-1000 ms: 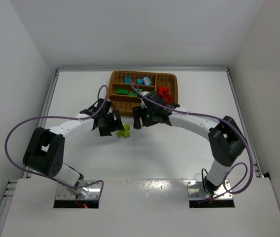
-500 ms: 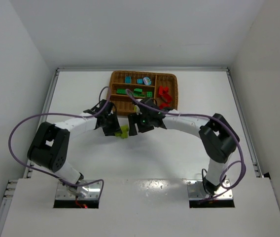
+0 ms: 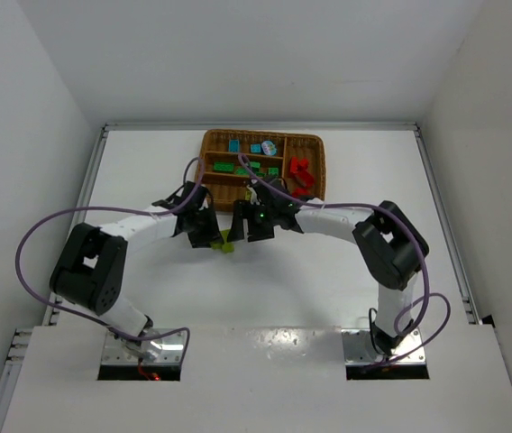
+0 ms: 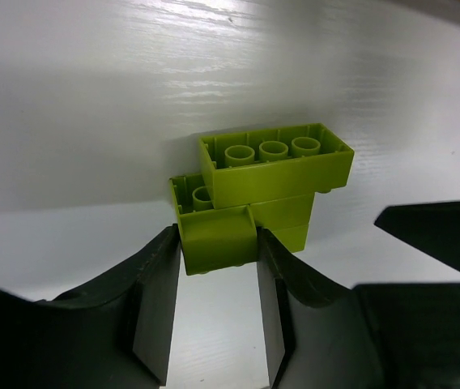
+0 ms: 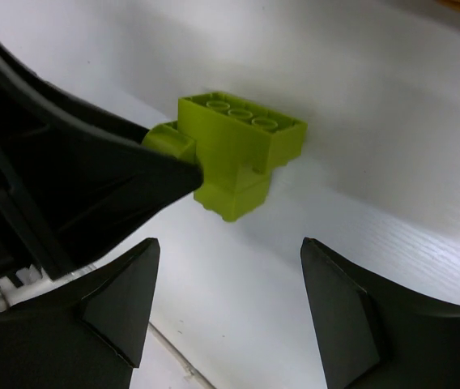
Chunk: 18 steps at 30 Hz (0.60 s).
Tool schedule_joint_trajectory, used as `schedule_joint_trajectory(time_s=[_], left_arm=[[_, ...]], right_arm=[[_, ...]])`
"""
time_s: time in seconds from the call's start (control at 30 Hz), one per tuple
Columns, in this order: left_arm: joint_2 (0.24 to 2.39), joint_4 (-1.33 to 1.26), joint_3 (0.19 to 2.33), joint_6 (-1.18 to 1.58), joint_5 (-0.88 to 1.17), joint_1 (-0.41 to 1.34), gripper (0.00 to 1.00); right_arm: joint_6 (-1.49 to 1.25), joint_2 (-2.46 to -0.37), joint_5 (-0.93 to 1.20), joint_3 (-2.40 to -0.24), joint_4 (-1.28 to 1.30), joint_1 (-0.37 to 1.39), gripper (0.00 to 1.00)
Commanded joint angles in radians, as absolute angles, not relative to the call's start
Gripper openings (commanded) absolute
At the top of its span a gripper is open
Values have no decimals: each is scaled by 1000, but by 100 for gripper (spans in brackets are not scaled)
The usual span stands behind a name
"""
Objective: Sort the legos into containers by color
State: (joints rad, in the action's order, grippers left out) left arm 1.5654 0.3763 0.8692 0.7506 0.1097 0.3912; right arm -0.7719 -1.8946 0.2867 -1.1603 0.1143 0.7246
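The tray's near slot point(image 3: 224, 192) is outward and the other slots have other colors in them, so the left gripper should lift the brick outward over that slot next and let it go.
A lime-yellow lego cluster point(image 3: 228, 242) point(image 4: 274, 166) point(image 5: 238, 150), stacked bricks, sits on the white table in front of the wicker tray point(image 3: 213, 185). My left gripper point(image 3: 216, 238) point(image 4: 218, 247) is shut on the cluster's lower brick, a finger pressed on each side. My right gripper point(image 3: 241, 229) point(image 5: 228, 253) hovers open just right of the cluster, apart from it, nothing between its fingers. Light blue legos point(image 3: 235, 144) lie in the tray's far slot, green ones point(image 3: 223, 167) in the slot below, red ones point(image 3: 299, 170) in the crosswise right slot.
In the right wrist view the left gripper's black body point(image 5: 60, 186) fills the left side, close to my right fingers point(image 5: 125, 296). A dark right finger point(image 4: 445, 235) shows at the right of the left wrist view. Both purple cables arc over the table.
The left gripper has closed onto the lime lego cluster. The right arm has swung left from the tray's front edge to beside the cluster, its jaws staying open.
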Motion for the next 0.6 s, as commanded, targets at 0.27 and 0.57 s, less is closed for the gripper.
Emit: schedule_joint_trajectory(time_s=[0.27, 0.57], left_arm=[[1448, 371, 916, 673, 301, 328, 0], [1439, 362, 927, 664, 354, 328, 0]], right_arm=[[-856, -1842, 336, -1097, -29, 684, 62], [-890, -1833, 405, -1042, -181, 684, 59]])
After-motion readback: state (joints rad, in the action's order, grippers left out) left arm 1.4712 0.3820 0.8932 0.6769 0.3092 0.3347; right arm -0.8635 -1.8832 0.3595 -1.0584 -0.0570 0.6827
